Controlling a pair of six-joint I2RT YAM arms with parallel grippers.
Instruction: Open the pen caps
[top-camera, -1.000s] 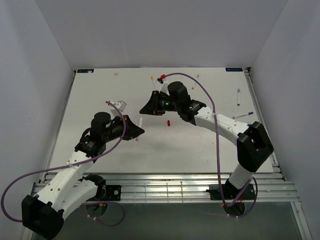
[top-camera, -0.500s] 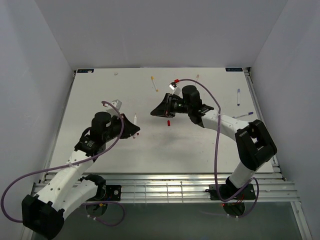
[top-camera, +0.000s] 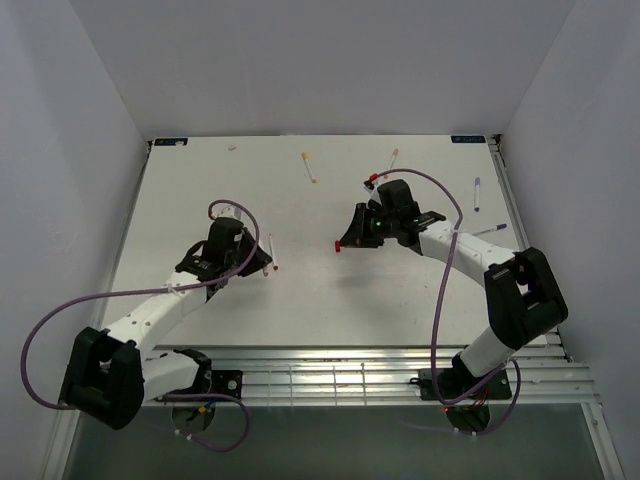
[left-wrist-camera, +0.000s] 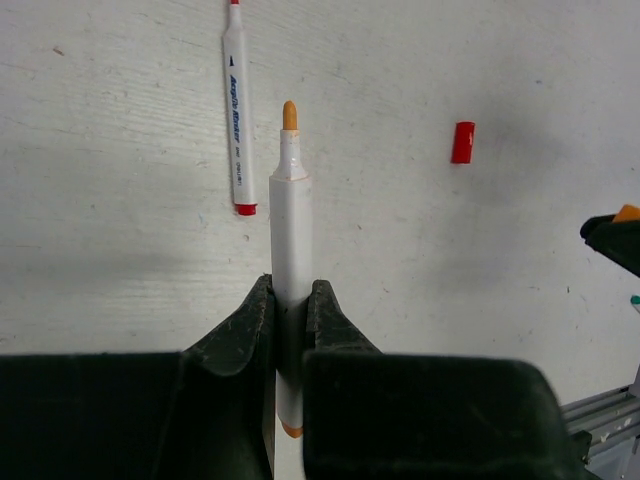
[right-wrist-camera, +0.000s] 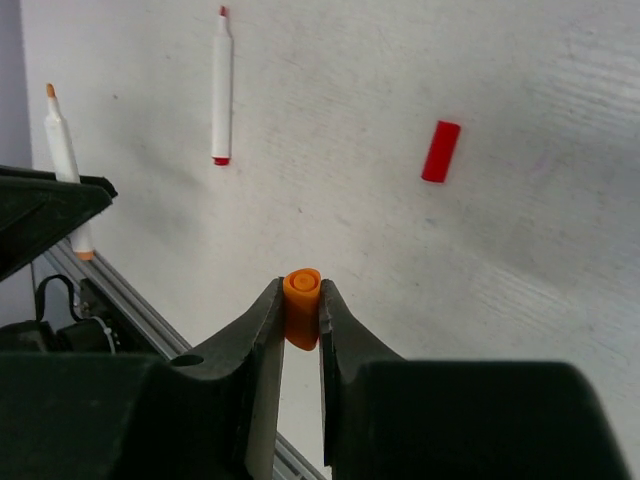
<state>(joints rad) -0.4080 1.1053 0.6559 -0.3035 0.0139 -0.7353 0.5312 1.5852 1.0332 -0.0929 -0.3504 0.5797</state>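
Observation:
My right gripper is to go down next toward the clear tabletop (right-wrist-camera: 484, 168) beside the red pen cap and let go of the orange cap (right-wrist-camera: 301, 308) there, because the pen's tip is already bare.
My left gripper (left-wrist-camera: 292, 288) is shut on a white pen barrel (left-wrist-camera: 288, 220) whose bare orange tip (left-wrist-camera: 290, 114) points away from the camera. The right gripper (right-wrist-camera: 300, 290) is shut on the orange pen cap (right-wrist-camera: 301, 308), held just above the table and apart from that pen. In the top view the right gripper (top-camera: 350, 232) hangs near the middle of the table. A loose red pen cap (left-wrist-camera: 462, 142) lies on the table close by it. A white pen with red ends (left-wrist-camera: 237, 110) lies to the right of the held pen.
Further capped pens lie toward the back and right of the table: a yellow one (top-camera: 309, 167), an orange one (top-camera: 393, 158) and a purple one (top-camera: 477, 192). A metal rail (right-wrist-camera: 120, 300) runs along the table's near edge.
The right gripper has moved to the right and nearer, carrying the orange cap. The left arm has dropped lower and drawn back to the left with the pen. The left grip is starting to open; the right is unchanged.

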